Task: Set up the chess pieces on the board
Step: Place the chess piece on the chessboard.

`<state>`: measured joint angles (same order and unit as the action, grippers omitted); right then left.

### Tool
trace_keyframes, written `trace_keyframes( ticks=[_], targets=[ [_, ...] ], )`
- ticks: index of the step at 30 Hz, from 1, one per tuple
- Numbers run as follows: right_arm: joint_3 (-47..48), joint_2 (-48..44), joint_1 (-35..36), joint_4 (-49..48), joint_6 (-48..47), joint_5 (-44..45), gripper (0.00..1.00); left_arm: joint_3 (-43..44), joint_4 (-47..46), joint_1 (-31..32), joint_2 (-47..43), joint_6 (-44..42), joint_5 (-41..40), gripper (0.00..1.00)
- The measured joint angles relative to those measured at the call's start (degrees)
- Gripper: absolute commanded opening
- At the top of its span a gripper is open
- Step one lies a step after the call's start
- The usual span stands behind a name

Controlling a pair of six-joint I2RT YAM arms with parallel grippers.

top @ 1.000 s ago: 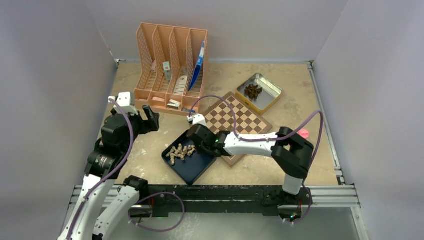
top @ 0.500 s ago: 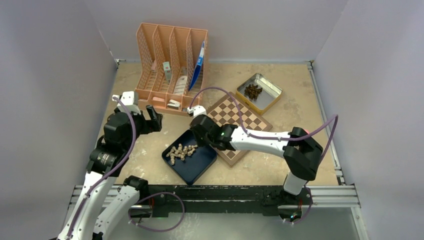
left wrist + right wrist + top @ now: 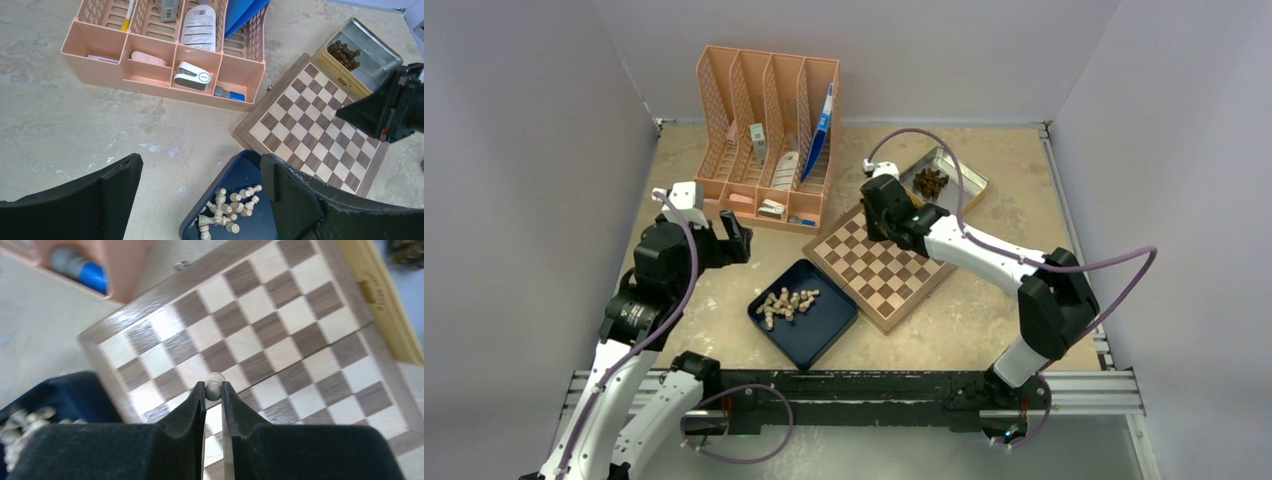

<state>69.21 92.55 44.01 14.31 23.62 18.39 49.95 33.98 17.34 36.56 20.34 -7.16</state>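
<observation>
The right gripper moves outward and down onto the pale square [image 3: 311, 276] beside the board's far corner next to release the chess piece. The row beside the tray is bare.
Pale chess pieces [image 3: 786, 303] lie in a heap in a dark blue tray [image 3: 819, 325], also seen in the left wrist view as chess pieces [image 3: 227, 207]. The checkered board [image 3: 894, 285] lies right of the tray with no piece standing on it. My right gripper [image 3: 876, 215] hangs over the board's far part, shut on one pale chess piece [image 3: 214, 387], whose round head shows between the fingertips above the board [image 3: 260, 325]. My left gripper [image 3: 200, 162] is open and holds nothing, above the table left of the tray [image 3: 245, 172].
A peach desk organizer [image 3: 764, 140] with small items stands at the back left. An open metal tin [image 3: 964, 185] holding dark chess pieces [image 3: 931, 182] sits just beyond the board's far corner. Grey walls close in three sides.
My right arm has swung from the blue tray up and right to the board's far part, carrying the piece. The left gripper has stayed open about as wide and shifted a little.
</observation>
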Motion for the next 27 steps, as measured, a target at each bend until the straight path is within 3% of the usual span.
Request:
trace_keyframes(
  ticks=[11, 27],
  targets=[
    [6.88, 8.26, -12.02, 2.16, -0.63, 1.68, 0.14, 0.0, -0.09, 0.0, -0.48, -0.02, 0.76, 0.88],
    [13.81, 19.26, -13.66, 2.51, -0.28, 2.38, 0.16, 0.0, -0.46, 0.0, -1.7, 0.0, 1.38, 0.88]
  ],
)
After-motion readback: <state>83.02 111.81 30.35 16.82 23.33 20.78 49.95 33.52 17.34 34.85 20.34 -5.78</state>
